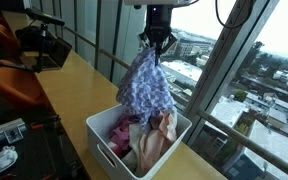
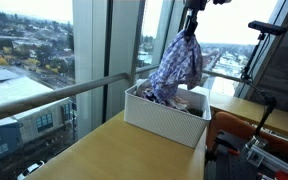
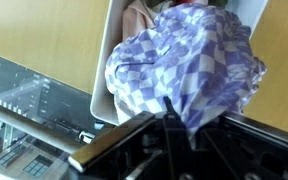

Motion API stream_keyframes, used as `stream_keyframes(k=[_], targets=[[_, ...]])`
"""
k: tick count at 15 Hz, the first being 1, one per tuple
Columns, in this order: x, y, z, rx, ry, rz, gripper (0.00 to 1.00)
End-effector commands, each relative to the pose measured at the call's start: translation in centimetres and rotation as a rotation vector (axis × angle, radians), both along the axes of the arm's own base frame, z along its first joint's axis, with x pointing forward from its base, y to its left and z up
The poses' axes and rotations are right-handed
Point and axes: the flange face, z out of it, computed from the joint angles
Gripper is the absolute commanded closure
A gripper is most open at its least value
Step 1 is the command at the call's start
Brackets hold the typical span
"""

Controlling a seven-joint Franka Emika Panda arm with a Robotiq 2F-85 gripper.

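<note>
The robot's gripper will next lower and shift slightly away from the window railing before it opens, since the lower end of the cloth hangs into the bin.
My gripper (image 1: 158, 42) is shut on the top of a blue-and-white checked cloth (image 1: 145, 88) and holds it hanging above a white bin (image 1: 104, 140). The gripper also shows from the other side (image 2: 191, 32), with the cloth (image 2: 177, 63) dangling so its lower end reaches the bin (image 2: 162, 118). In the wrist view the cloth (image 3: 189, 65) fills the middle, pinched between the dark fingers (image 3: 174, 125), with the bin's rim (image 3: 106, 60) below it. Pink and beige clothes (image 1: 149, 135) lie in the bin.
The bin stands on a wooden tabletop (image 1: 74, 85) beside a window railing (image 2: 54, 95). An orange chair (image 1: 9, 60) and dark camera gear (image 1: 39, 45) stand at the far end. Cables and equipment (image 2: 254, 150) lie on the table's inner side.
</note>
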Motion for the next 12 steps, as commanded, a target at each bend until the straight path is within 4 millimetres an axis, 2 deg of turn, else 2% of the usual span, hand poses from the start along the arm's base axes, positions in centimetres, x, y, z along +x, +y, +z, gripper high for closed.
stream_keyframes(k=[1, 4, 5, 6, 8, 12], targets=[[-0.4, 0.4, -2.2, 0.012, 0.011, 0.009, 0.98], [-0.7, 0.2, -3.4, 0.013, 0.036, 0.014, 0.98], [-0.8, 0.2, -3.7, 0.013, 0.042, 0.013, 0.92], [-0.9, 0.2, -3.7, 0.014, 0.048, 0.011, 0.68], [-1.1, 0.3, -3.5, 0.011, 0.048, 0.015, 0.64], [-1.3, 0.3, -2.6, 0.012, 0.038, 0.017, 0.37]])
